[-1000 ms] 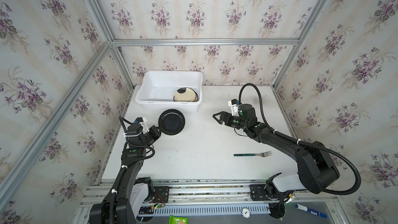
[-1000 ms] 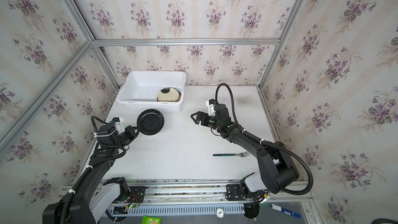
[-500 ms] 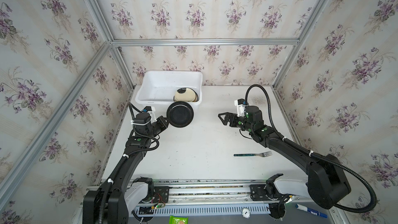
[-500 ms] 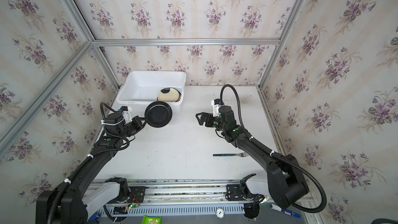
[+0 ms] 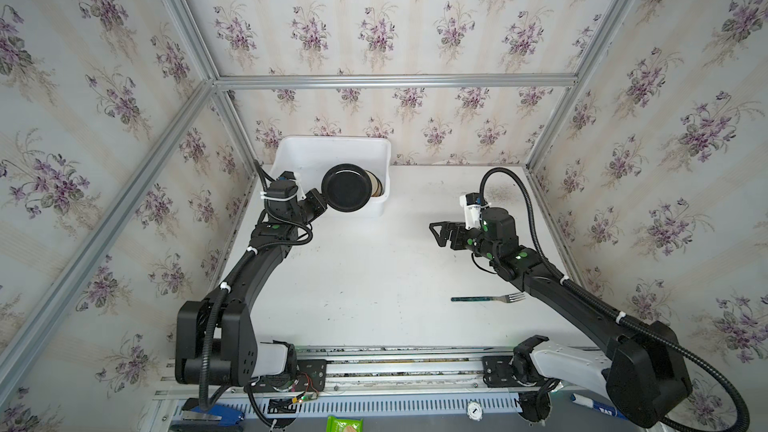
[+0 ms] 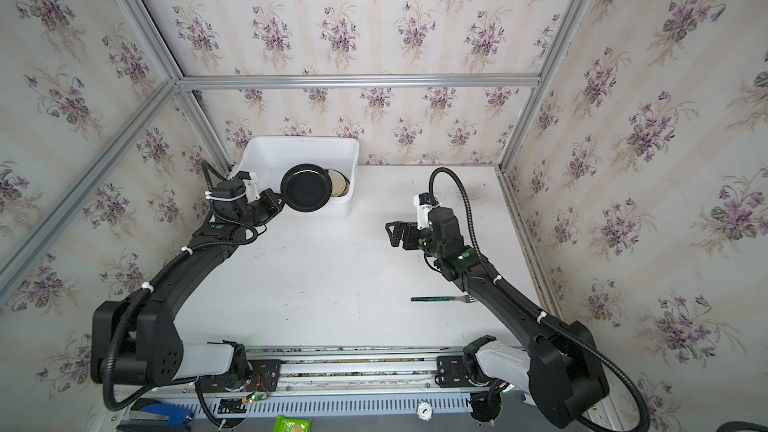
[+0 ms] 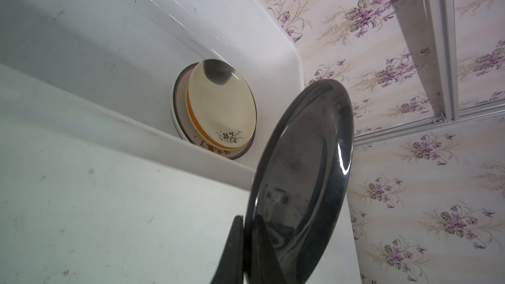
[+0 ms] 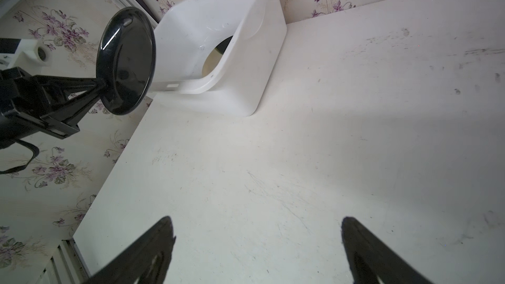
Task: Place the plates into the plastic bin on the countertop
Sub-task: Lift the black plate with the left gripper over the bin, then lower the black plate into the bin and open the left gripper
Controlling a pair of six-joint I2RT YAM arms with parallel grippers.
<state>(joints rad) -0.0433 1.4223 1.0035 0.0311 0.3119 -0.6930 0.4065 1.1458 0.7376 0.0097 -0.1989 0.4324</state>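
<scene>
My left gripper moves outward past the bin's front rim next. It then brings the glossy black plate [image 7: 300, 173] down onto the cream plate [image 7: 222, 106] to release it, since plates already stack there.
My left gripper [image 5: 323, 203] [image 7: 247, 221] is shut on the rim of a glossy black plate [image 5: 347, 188] [image 6: 306, 188] [image 7: 300, 173] [image 8: 125, 58]. It holds the plate in the air over the front rim of the white plastic bin [image 5: 332, 141] [image 6: 299, 140] [image 8: 246, 64]. Inside the bin, at its right end, a cream plate [image 7: 221, 102] [image 5: 377, 187] lies on a stack of ringed plates. My right gripper [image 5: 436, 234] [image 6: 390, 234] [image 8: 255, 222] hangs open and empty over the bare countertop [image 5: 374, 276], well right of the bin.
A dark-handled fork [image 5: 486, 297] [image 6: 440, 298] lies on the countertop near my right arm. Wallpapered walls with aluminium framing close in the back and both sides. The bin stands in the back left corner.
My left gripper has lifted the black plate higher and carried it back and right over the bin's front rim. My right gripper has drawn back to the right.
</scene>
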